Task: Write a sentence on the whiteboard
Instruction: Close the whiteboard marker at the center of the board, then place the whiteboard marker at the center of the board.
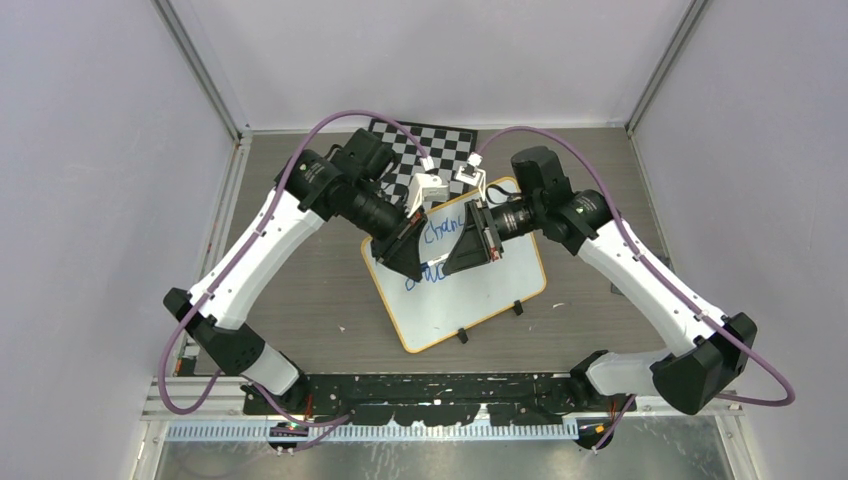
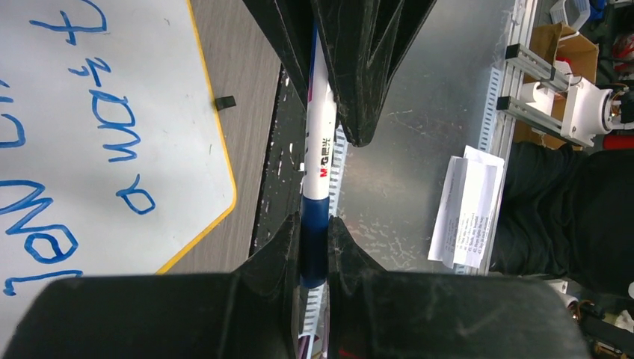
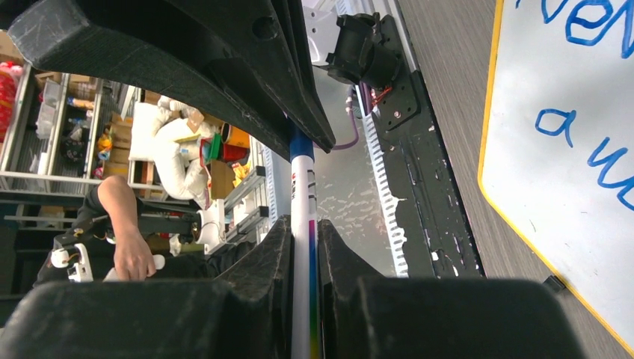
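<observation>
I need to move my left gripper to the left in the top view next and down onto the tabletop beside the whiteboard to let go of the marker (image 2: pixel 318 149), because that spot is clear.
The whiteboard (image 1: pixel 485 285) lies tilted in the middle of the table, with an orange rim and blue handwriting on it. It also shows in the left wrist view (image 2: pixel 172 90) and the right wrist view (image 3: pixel 576 187). Both grippers meet above its upper left part. My left gripper (image 1: pixel 412 250) (image 2: pixel 314 228) is shut on the blue end of a white marker (image 2: pixel 318 149). My right gripper (image 1: pixel 462 250) (image 3: pixel 303 228) is shut on the marker's white barrel (image 3: pixel 303 187). The marker spans between the two grippers. In the top view it is mostly hidden by them, with a short white part showing in the gap.
A black-and-white chessboard (image 1: pixel 450 145) lies behind the whiteboard, partly under the arms. Two small black clips (image 1: pixel 517 308) sit on the whiteboard's near edge. A black base rail (image 1: pixel 440 385) runs along the table's near edge. A folded paper (image 2: pixel 467 209) lies beyond it.
</observation>
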